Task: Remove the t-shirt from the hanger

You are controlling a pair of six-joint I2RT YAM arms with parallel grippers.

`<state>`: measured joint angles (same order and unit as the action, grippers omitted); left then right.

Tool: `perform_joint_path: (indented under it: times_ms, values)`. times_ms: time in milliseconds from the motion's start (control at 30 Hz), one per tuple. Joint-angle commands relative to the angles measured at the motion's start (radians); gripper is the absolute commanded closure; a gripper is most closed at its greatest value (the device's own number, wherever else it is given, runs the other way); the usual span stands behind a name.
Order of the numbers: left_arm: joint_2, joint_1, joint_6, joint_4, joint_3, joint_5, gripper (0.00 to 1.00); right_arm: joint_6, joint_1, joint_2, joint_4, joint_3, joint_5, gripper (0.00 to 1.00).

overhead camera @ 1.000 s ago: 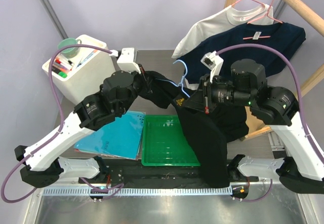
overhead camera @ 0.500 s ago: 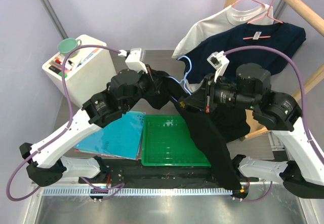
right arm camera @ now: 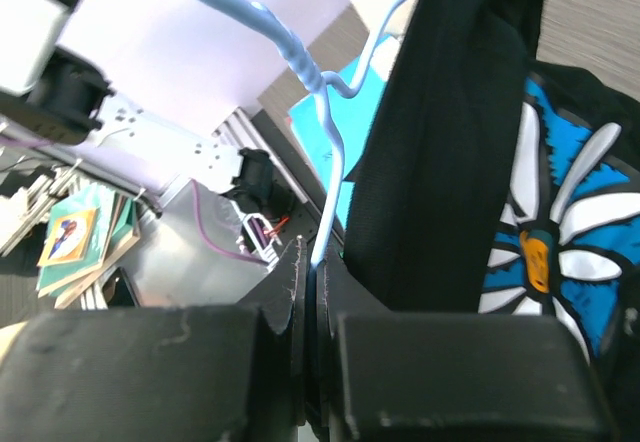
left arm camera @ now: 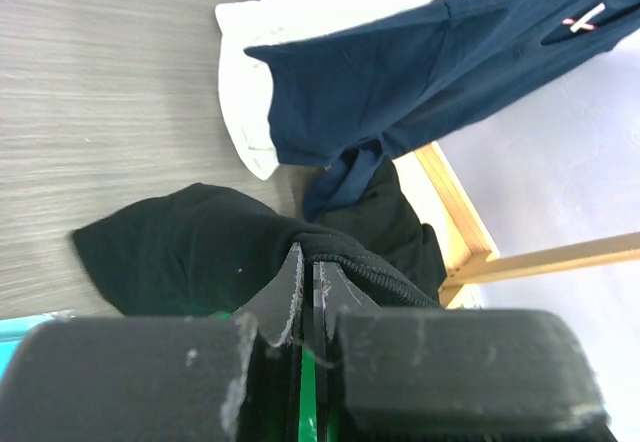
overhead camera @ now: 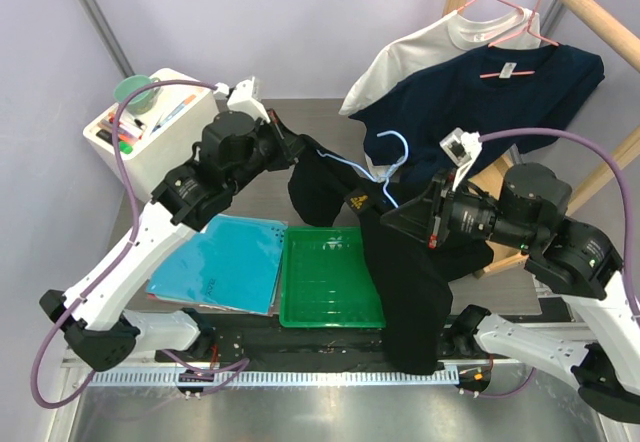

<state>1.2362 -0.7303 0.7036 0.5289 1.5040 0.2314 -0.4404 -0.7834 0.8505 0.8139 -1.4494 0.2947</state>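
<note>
The left gripper already holds the t-shirt's ribbed edge, so the right gripper next needs to move the hanger's wire (right arm camera: 300, 62) toward the left gripper and then open to let it go.
A black t-shirt (overhead camera: 410, 282) hangs stretched between both grippers above the table; the right wrist view shows its blue and white flower print (right arm camera: 560, 222). My left gripper (overhead camera: 295, 154) is shut on a ribbed edge of the t-shirt (left arm camera: 190, 252), the cloth folding over its fingertips (left arm camera: 290, 272). A light blue wire hanger (overhead camera: 392, 167) sticks out of the cloth, hook upward. My right gripper (overhead camera: 398, 214) is shut on the hanger's wire (right arm camera: 300, 62), which runs down between its jaws beside the dark cloth (right arm camera: 450, 112).
A green tray (overhead camera: 330, 282) lies under the shirt, with a blue folder (overhead camera: 220, 272) to its left. A white box of pens (overhead camera: 150, 132) stands at the back left. A navy shirt (overhead camera: 480, 92) and a white shirt (overhead camera: 420, 47) hang on a wooden rack (overhead camera: 590, 12).
My right gripper has pulled the hanger to the right and nearer. My left gripper has drawn back left with the shirt edge. More of the hanger's hook shows.
</note>
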Motion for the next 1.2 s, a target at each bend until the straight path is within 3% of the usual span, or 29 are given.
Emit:
perform_joint_path:
  times_ms: [0, 200, 333, 533, 600, 733, 867, 1033, 1167]
  values:
    - [0.032, 0.092, -0.009, -0.018, 0.039, 0.103, 1.0, -0.012, -0.008, -0.102, -0.056, 0.001, 0.197, 0.99]
    - [0.042, 0.121, 0.007, -0.01, 0.025, 0.075, 1.0, 0.005, -0.008, -0.154, -0.076, -0.016, 0.195, 0.99]
    - [0.025, 0.153, 0.014, -0.038, 0.021, 0.022, 1.0, 0.045, -0.008, -0.146, 0.014, -0.029, 0.16, 0.99]
    - [-0.104, 0.154, -0.033, -0.286, -0.108, -0.096, 1.0, 0.066, -0.008, -0.153, 0.061, 0.049, 0.098, 0.99]
    - [-0.125, 0.154, -0.02, -0.27, -0.107, -0.048, 1.0, 0.077, -0.008, -0.151, 0.064, 0.075, 0.122, 0.99]
    - [-0.09, 0.154, -0.006, -0.088, -0.018, 0.081, 1.0, 0.106, -0.007, -0.154, 0.082, 0.089, 0.159, 0.99]
    - [-0.086, 0.154, 0.008, -0.109, 0.008, 0.028, 1.0, 0.147, -0.008, -0.142, 0.128, 0.096, 0.095, 0.99]
    - [-0.089, 0.152, 0.042, -0.055, 0.03, 0.063, 1.0, 0.16, -0.01, -0.128, 0.11, 0.141, 0.066, 0.99]
    - [-0.125, 0.152, 0.034, -0.05, 0.009, 0.085, 1.0, 0.172, -0.008, -0.136, 0.116, 0.156, -0.109, 0.99]
